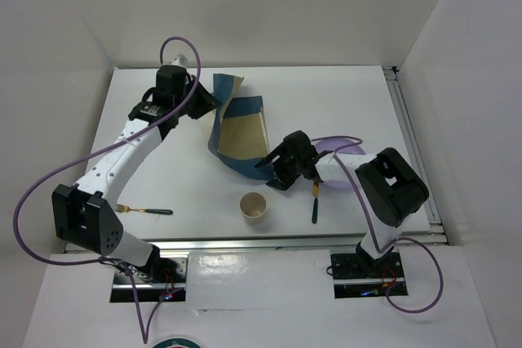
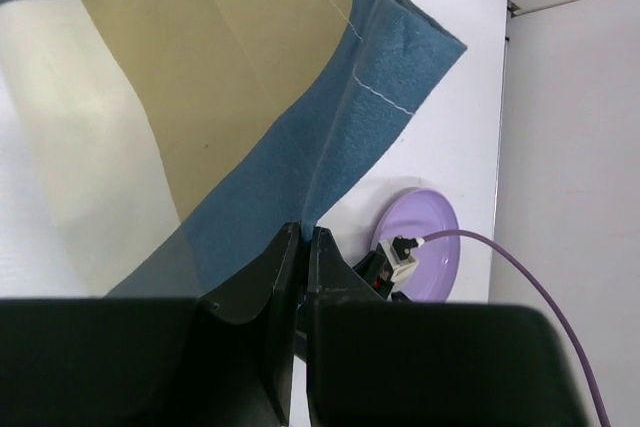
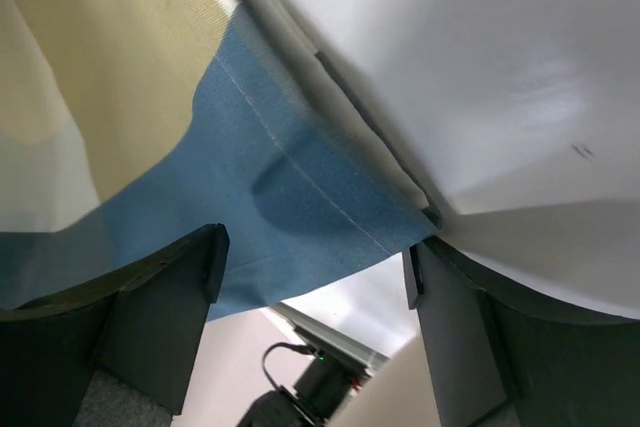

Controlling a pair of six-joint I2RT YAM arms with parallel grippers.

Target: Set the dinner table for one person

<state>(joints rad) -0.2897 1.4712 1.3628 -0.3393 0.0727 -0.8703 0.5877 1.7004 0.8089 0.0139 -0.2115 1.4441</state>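
Observation:
The placemat [image 1: 241,126] hangs curled. My left gripper will lift to the left in the top view next, then lower over the bare white tabletop and release.
The blue-and-tan checked placemat [image 1: 241,126] is lifted and curled over the white dinner table [image 1: 342,95]. My left gripper [image 1: 205,105] is shut on its blue edge, with the jaws pinching the cloth [image 2: 330,147] in the left wrist view. My right gripper [image 1: 273,167] is open at the placemat's near right corner. In the right wrist view the blue hem [image 3: 300,207] hangs between its spread fingers, which are closing on it.
A purple plate [image 1: 336,147] lies under the right arm and also shows in the left wrist view [image 2: 425,242]. A paper cup [image 1: 254,207] stands near the front edge. A fork [image 1: 147,210] lies front left, and a black-handled utensil [image 1: 315,203] front right.

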